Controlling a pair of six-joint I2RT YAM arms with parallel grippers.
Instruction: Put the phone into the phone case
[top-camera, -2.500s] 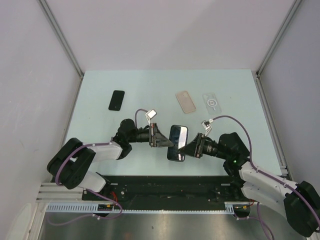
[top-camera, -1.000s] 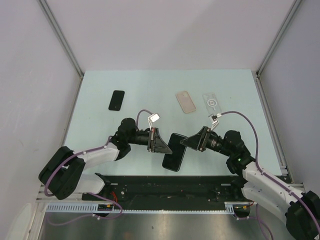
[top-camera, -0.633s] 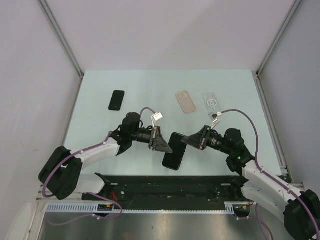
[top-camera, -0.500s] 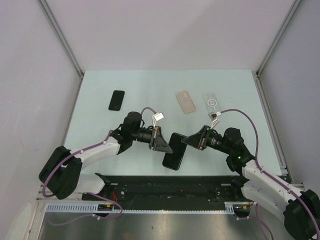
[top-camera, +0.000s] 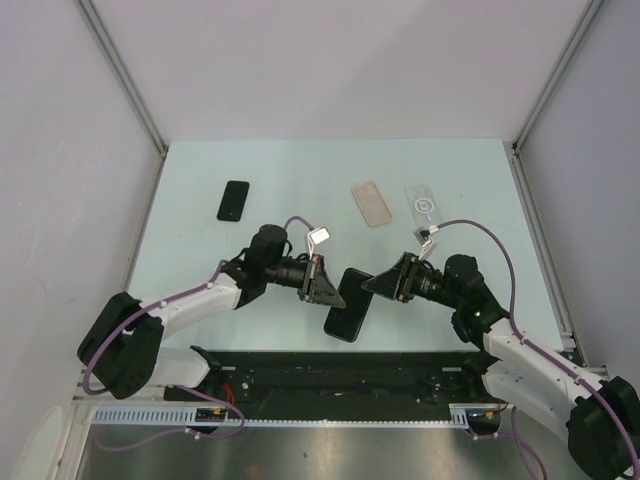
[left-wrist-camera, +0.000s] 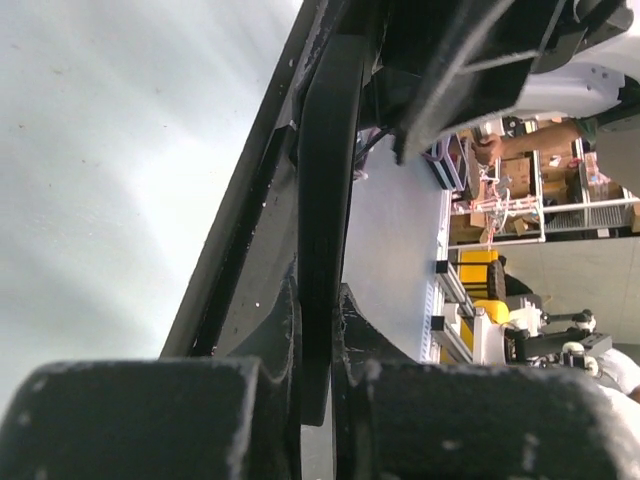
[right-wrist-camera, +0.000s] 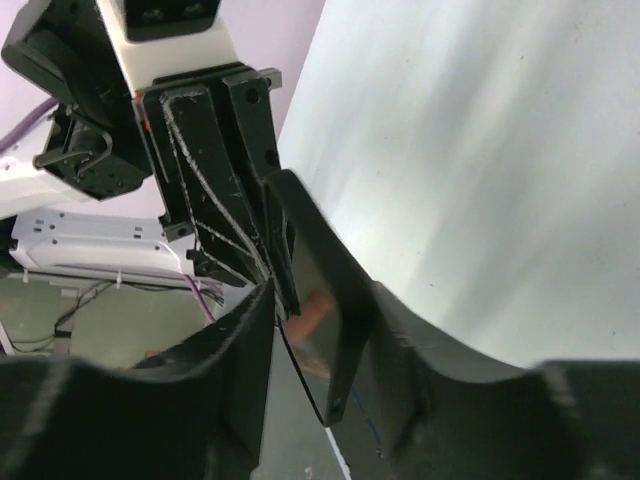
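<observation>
The bare tabletop short of the beige phone case (top-camera: 370, 203) lies clear, so I should next carry the phone in my left gripper outward and down onto it to release the phone.
A black phone (top-camera: 348, 305) with a glossy screen hangs tilted above the table's near middle, held between both arms. My left gripper (top-camera: 328, 290) is shut on its upper left edge; in the left wrist view the phone (left-wrist-camera: 320, 200) runs edge-on between the fingers of that gripper (left-wrist-camera: 318, 320). My right gripper (top-camera: 372, 285) is opening around the phone's upper right corner; in the right wrist view the phone (right-wrist-camera: 330, 290) sits between the fingers of this gripper (right-wrist-camera: 320, 295). A beige phone case (top-camera: 370, 203) and a clear case with a ring (top-camera: 424, 203) lie flat at the back.
A second, smaller black phone (top-camera: 233, 200) lies at the back left of the pale green table (top-camera: 300, 170). White walls with metal rails enclose the table on three sides. The black base rail (top-camera: 330, 375) runs along the near edge.
The phone has turned from nearly straight to tilted and moved slightly toward the near edge. The right gripper shifted from its right edge to the upper right corner. The left elbow moved outward.
</observation>
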